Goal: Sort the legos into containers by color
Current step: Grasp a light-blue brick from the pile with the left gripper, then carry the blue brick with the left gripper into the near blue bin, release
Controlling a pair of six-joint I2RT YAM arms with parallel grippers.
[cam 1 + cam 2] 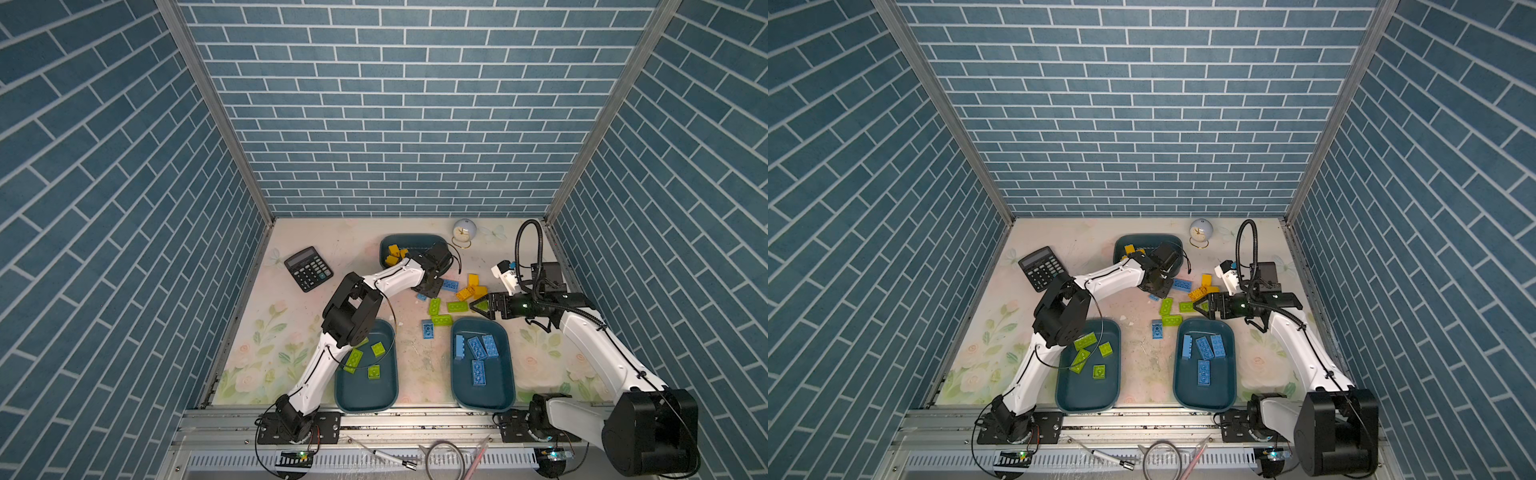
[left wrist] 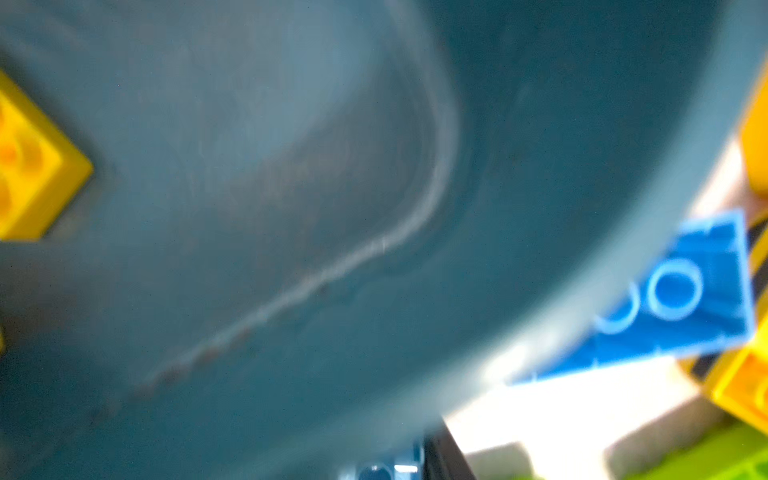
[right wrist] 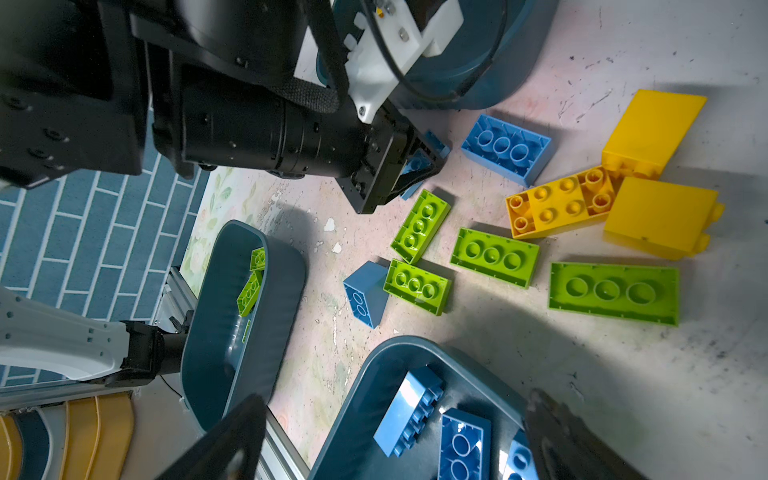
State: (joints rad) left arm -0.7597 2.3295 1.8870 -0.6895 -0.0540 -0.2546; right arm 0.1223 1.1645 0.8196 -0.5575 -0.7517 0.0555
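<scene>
The small blue lego is in my left gripper. I need to raise that gripper next and bring it back over the container of blue legos to let go of the lego among its color.
My left gripper reaches down beside the back container, which holds yellow legos. Its jaws are closed round a small blue lego on the mat. My right gripper hangs open just past the front right container, which holds blue legos; its fingers stand wide apart and hold nothing. The front left container holds green legos. Loose on the mat between the grippers lie a blue lego, yellow legos, green legos and another blue lego.
A black calculator lies at the back left of the mat. A small round clock stands at the back near the yellow container. The metal rail runs along the front edge.
</scene>
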